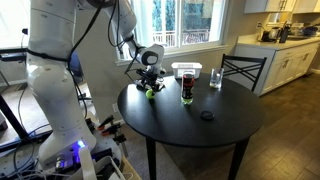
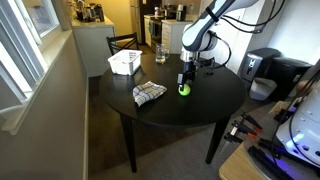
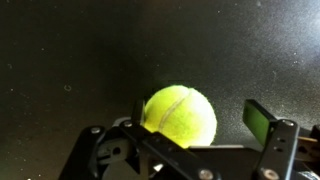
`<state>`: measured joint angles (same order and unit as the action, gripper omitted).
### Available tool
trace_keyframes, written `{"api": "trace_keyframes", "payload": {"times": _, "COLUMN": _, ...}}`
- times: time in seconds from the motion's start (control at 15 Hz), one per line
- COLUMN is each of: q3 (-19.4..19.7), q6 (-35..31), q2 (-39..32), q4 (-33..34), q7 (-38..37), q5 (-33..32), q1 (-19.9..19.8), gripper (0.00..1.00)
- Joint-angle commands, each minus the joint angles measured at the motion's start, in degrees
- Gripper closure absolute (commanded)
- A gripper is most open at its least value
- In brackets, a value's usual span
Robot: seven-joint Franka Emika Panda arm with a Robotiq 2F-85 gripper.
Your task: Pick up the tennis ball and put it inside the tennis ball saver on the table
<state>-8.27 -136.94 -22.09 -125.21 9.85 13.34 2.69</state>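
Next, my gripper stays low and closes onto the ball's sides, since the ball [image 1: 150, 92] already sits between my open fingers with a gap on one side.
The yellow-green tennis ball [image 1: 150, 92] lies on the round black table [image 1: 185, 128] near its edge, and also shows in the other exterior view [image 2: 184, 89]. My gripper [image 3: 195, 122] is down around the ball [image 3: 180, 115] with its fingers on either side. One finger is close to the ball and the other stands clearly apart from it, so the gripper is open. The tennis ball saver [image 1: 186, 88], a dark reddish upright cylinder, stands a short way from the ball toward the table's middle. I cannot make it out in the exterior view from the far side.
A clear drinking glass [image 1: 215, 78] and a white-rimmed container [image 1: 186, 69] stand beyond the saver. A small black object [image 1: 207, 115] lies on the table. A white basket [image 2: 125, 63] and a checked cloth [image 2: 149, 93] sit on the table. A chair [image 1: 243, 70] stands by it.
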Motion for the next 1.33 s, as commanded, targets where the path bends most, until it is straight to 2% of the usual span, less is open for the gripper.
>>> {"api": "trace_keyframes", "payload": {"times": 0.0, "q3": 0.18, "q6": -2.11, "q2": 0.21, "q4": -0.99, "q7": 0.27, "q5": -0.62, "q1": -0.26, "gripper": 0.0}}
{"api": "trace_keyframes", "payload": {"times": 0.53, "q3": 1.06, "q6": -3.91, "q2": -0.16, "q4": -1.25, "q7": -0.22, "q5": -3.02, "q1": 0.0, "gripper": 0.0}}
{"api": "trace_keyframes", "payload": {"times": 0.6, "q3": 0.89, "q6": -4.11, "q2": -0.26, "q4": -1.32, "q7": 0.28, "q5": -2.99, "q1": -0.1, "gripper": 0.25}}
{"api": "trace_keyframes", "payload": {"times": 0.67, "q3": 0.85, "q6": -4.16, "q2": -0.32, "q4": -1.34, "q7": 0.27, "q5": -3.07, "q1": -0.08, "gripper": 0.26}}
{"api": "trace_keyframes", "payload": {"times": 0.93, "q3": 0.72, "q6": -4.42, "q2": -0.46, "q4": -1.54, "q7": 0.5, "q5": -3.18, "q1": -0.12, "gripper": 0.53}}
{"api": "trace_keyframes", "payload": {"times": 1.0, "q3": 0.7, "q6": -4.41, "q2": -0.33, "q4": -1.61, "q7": 0.53, "q5": -3.22, "q1": -0.11, "gripper": 0.58}}
{"api": "trace_keyframes", "payload": {"times": 1.27, "q3": 0.19, "q6": -3.77, "q2": 3.54, "q4": -4.25, "q7": 0.63, "q5": -3.82, "q1": 0.4, "gripper": 0.61}}
